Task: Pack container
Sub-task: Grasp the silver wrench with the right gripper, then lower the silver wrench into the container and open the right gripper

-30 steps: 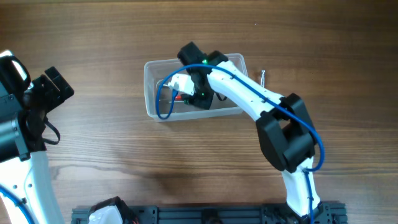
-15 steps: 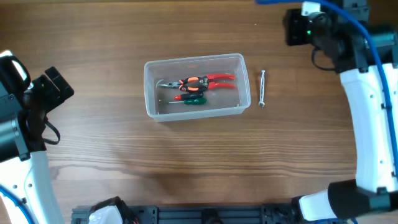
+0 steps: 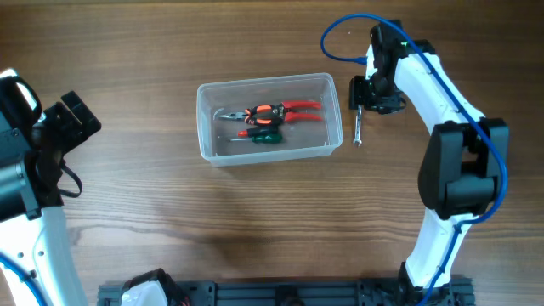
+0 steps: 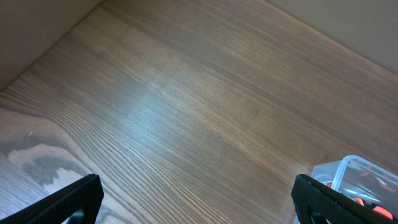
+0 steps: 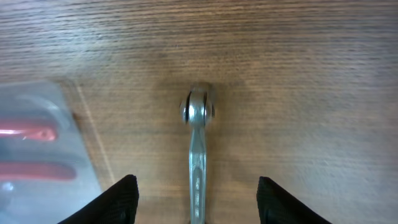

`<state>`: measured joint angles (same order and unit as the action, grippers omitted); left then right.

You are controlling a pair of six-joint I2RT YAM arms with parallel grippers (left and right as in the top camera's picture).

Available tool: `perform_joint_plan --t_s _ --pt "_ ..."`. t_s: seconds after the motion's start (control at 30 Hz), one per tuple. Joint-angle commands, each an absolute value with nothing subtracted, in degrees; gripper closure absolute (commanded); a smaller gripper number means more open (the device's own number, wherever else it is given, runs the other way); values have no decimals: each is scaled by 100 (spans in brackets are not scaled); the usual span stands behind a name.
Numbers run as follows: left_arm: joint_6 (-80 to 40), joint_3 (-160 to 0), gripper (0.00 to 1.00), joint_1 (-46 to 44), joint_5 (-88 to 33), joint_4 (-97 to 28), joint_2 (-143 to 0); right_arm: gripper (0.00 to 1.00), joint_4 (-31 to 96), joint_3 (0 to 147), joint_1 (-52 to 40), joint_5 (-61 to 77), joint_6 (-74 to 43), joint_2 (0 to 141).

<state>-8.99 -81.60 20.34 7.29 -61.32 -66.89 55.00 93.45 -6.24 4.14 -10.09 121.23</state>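
My right gripper moves down to the silver wrench (image 3: 359,127) between its open fingers next and closes on the wrench's handle by the wrench's far end.
The clear plastic container (image 3: 266,119) sits at the table's middle. It holds red-handled pliers (image 3: 276,110) and a small green-handled screwdriver (image 3: 262,136). A silver wrench (image 3: 359,127) lies on the wood just right of the container. My right gripper (image 3: 364,95) is open right above the wrench's far end. In the right wrist view the wrench (image 5: 198,143) lies between the open fingers (image 5: 196,198), with the container's edge (image 5: 37,149) at the left. My left gripper (image 4: 196,198) is open and empty over bare wood at the far left, with the container's corner (image 4: 354,177) at its right.
A black rail (image 3: 280,294) runs along the table's front edge. The left arm (image 3: 34,153) stands at the far left. The right arm (image 3: 450,161) reaches in from the front right.
The right gripper left the container, moved to the right, then came down over the wrench. The pliers and screwdriver now lie in the container. The left arm has not moved.
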Motion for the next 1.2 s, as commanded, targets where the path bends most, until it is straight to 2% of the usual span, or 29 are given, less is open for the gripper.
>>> perform_joint_plan --t_s 0.0,0.1,0.23,0.33,0.37,0.4,0.43,0.57,0.73,0.93,1.03,1.17 --pt "-967 -8173 0 2064 760 -6114 -6652 45 5376 9330 -585 556 -1087 12392" --pt "-967 -8173 0 2064 760 -6114 -6652 48 5260 9327 -580 515 -1111 12516" --pt "-967 -8173 0 2064 760 -6114 -6652 61 5085 9327 -580 427 -1111 12682" --pt "-967 -8173 0 2064 760 -6114 -6652 64 5026 9327 -580 434 -1111 12868" --pt "-967 -8173 0 2064 760 -6114 -6652 75 5009 9327 -580 467 -1114 12873" --pt "-967 -8173 0 2064 760 -6114 -6652 93 4974 9330 -580 497 -1111 12873" --pt "-967 -8173 0 2064 760 -6114 -6652 96 4976 9341 -580 499 -1107 12862" --pt "-967 -8173 0 2064 760 -6114 -6652 96 5459 9568 -569 497 -928 12573" --pt "-967 -8173 0 2064 760 -6114 -6652 96 5791 9955 -650 620 -701 11222" --pt "-967 -8173 0 2064 760 -6114 -6652 96 5612 10084 -1500 1066 939 9100" --pt "-967 -8171 0 2064 760 -6114 -6652 96 5955 10082 -2390 1273 2335 8785" --pt "-967 -8173 0 2064 760 -6114 -6652 96 6189 9806 -2965 1833 3522 9021"
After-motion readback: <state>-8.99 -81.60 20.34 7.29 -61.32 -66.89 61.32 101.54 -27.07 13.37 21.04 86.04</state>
